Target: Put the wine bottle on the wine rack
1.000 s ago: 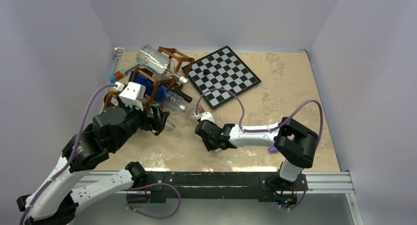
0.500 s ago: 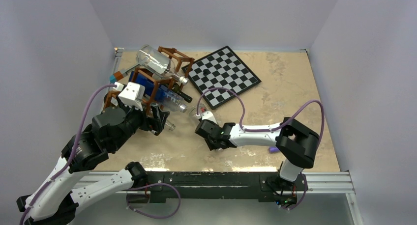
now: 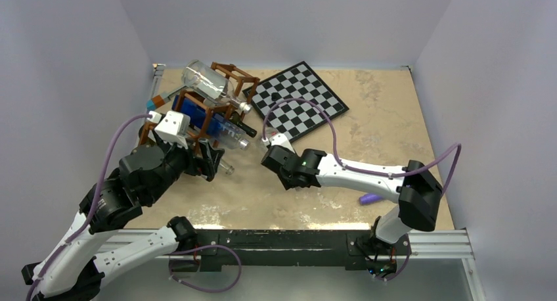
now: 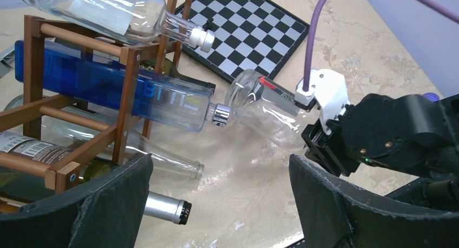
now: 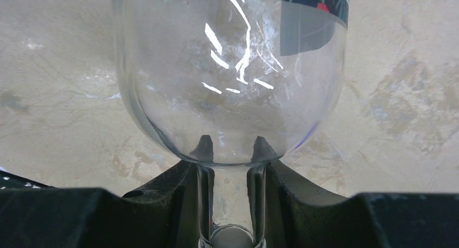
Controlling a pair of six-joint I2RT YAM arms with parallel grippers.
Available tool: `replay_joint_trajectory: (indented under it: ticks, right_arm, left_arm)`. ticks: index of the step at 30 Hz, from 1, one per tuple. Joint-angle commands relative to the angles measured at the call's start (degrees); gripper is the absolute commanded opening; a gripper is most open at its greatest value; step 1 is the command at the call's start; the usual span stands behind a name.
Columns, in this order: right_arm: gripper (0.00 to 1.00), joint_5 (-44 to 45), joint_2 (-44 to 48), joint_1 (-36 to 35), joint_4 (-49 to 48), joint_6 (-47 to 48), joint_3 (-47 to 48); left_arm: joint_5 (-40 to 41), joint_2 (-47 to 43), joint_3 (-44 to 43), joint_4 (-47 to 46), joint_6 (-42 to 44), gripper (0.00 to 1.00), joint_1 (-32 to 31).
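Note:
My right gripper lifts the clear bottle across onto the rack's top over the blue bottle next, since that lies above the gripper and left in the top view.
The reddish-brown wine rack [image 3: 211, 112] stands at the far left and holds several bottles, among them a clear one on top [image 3: 205, 83] and a blue one [image 4: 108, 91]. The rack also shows in the left wrist view [image 4: 129, 69]. My right gripper [image 3: 269, 159] is shut on the neck of a clear wine bottle [image 5: 230, 74]. This bottle [image 4: 265, 115] lies low over the table, its base close to the blue bottle's silver cap [image 4: 219, 113]. My left gripper [image 4: 216, 204] is open and empty by the rack's near end [image 3: 213, 163], over two bottle necks.
A black-and-white checkerboard [image 3: 299, 100] lies at the back centre, just right of the rack, with a small dark piece on it. A purple object [image 3: 369, 198] lies near the right arm's base. White walls close in the table on three sides.
My right arm has stretched out and carried the clear bottle a little farther back, toward the rack. Its elbow has swung right. My left arm has barely moved.

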State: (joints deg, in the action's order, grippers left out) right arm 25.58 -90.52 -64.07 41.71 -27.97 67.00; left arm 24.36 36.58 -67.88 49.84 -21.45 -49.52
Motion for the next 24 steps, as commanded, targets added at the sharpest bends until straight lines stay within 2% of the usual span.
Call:
replay_joint_trajectory:
  ticks: [1, 10, 14, 19, 24]
  right_arm:
    - [0.0, 9.2, 6.5, 0.1, -3.4, 1.2, 7.8]
    - [0.0, 13.6, 13.1, 0.1, -1.4, 3.0, 13.4]
    - [0.0, 15.0, 15.0, 0.1, -5.4, 5.4, 15.7]
    - [0.0, 10.9, 11.7, 0.1, -10.3, 11.9, 23.5]
    - [0.0, 2.0, 3.8, 0.1, -14.0, 18.5, 34.3]
  left_arm:
    - [0.9, -0.6, -1.9, -1.0, 1.1, 0.99, 0.1]
    - [2.4, -1.9, -4.4, 0.1, 1.9, 0.99, 0.1]
    - [3.6, -3.0, -5.1, -0.3, 3.0, 0.99, 0.1]
    - [4.1, -3.3, -7.3, 0.0, 3.5, 0.99, 0.1]
    - [6.1, -4.5, -10.1, -0.1, 6.1, 0.99, 0.1]
